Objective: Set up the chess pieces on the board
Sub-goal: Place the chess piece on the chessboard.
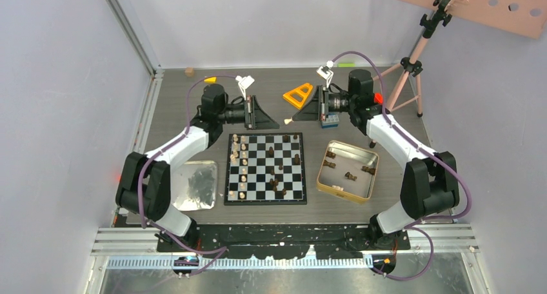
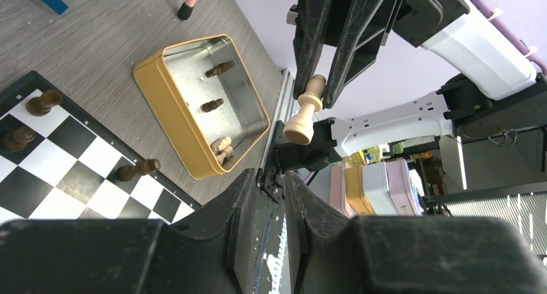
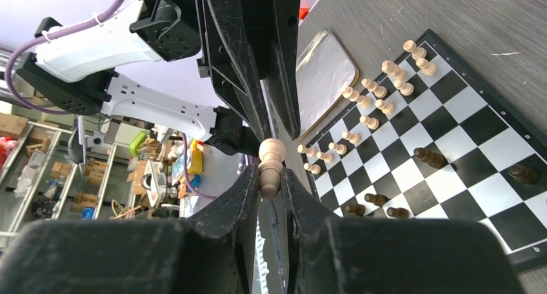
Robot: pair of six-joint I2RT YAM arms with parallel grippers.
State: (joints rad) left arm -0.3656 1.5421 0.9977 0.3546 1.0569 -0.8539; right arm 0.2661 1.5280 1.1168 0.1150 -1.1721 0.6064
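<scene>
My right gripper is high up past the board's far edge, and the tray-side column's gap is to its left and nearer my base in the top view, so it will move left, turn downward and lower back onto that gap next.
The board (image 1: 266, 201) lies at mid-table, with light tan chess pieces (image 1: 238, 165) lined up along its left columns and dark ones (image 1: 277, 181) scattered over the middle and right. Above the board's far edge the two grippers face each other tip to tip. My right gripper (image 1: 300, 117) is shut on one light tan piece (image 3: 271, 168), which sticks out toward the left gripper (image 1: 276, 122). The left wrist view shows that piece (image 2: 303, 117) clear of my left gripper (image 2: 271, 173), whose jaws stand slightly parted with nothing between them.
A gold-rimmed tin (image 1: 344, 144) right of the board holds a few dark and light pieces. A silver tray (image 1: 193, 184) lies left of the board. An orange triangle (image 1: 298, 95), a blue brick (image 1: 330, 120) and a tripod (image 1: 413, 68) stand at the back.
</scene>
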